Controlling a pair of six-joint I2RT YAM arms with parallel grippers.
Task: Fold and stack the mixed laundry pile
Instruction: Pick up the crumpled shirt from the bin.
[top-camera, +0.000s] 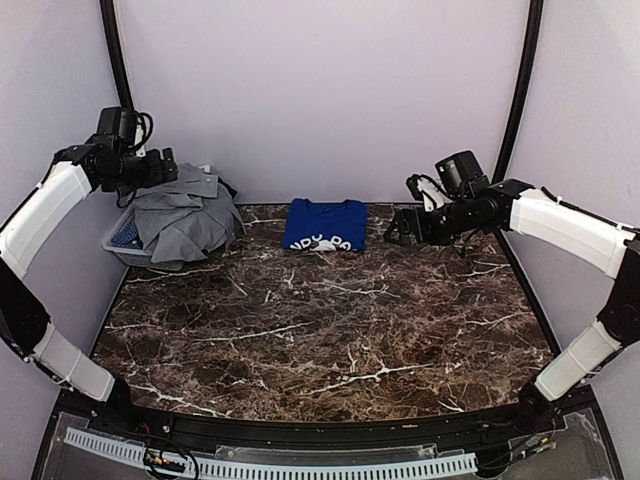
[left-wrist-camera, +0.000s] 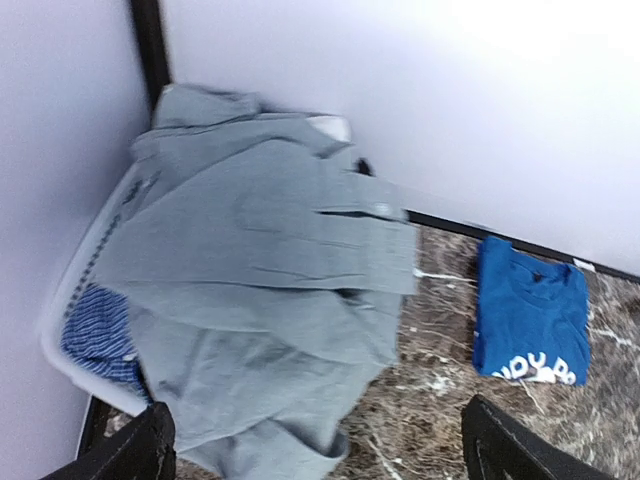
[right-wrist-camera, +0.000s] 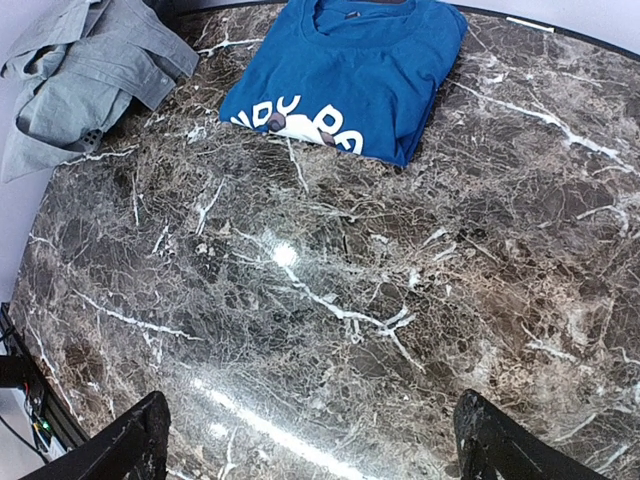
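The grey shirt is on top of the basket, so my left gripper will next go down to it beside the blue patterned piece and close.
The mixed laundry pile sits at the back left. A light-grey collared shirt (top-camera: 185, 222) (left-wrist-camera: 260, 260) drapes over the basket's rim and hangs down to the tabletop. A blue patterned piece (left-wrist-camera: 95, 335) peeks out beneath it. A royal-blue T-shirt with white print (top-camera: 325, 224) (right-wrist-camera: 350, 70) lies folded flat at the back centre. My left gripper (top-camera: 170, 168) (left-wrist-camera: 318, 425) hovers above the grey shirt, open and empty. My right gripper (top-camera: 398, 230) (right-wrist-camera: 310, 410) hangs over bare marble right of the blue T-shirt, open and empty.
A grey mesh basket (top-camera: 120, 240) (left-wrist-camera: 60, 325) stands in the back-left corner against the wall. The dark marble tabletop (top-camera: 330, 320) stretches to the front. Black frame posts (top-camera: 522, 90) rise at both back corners before pale walls.
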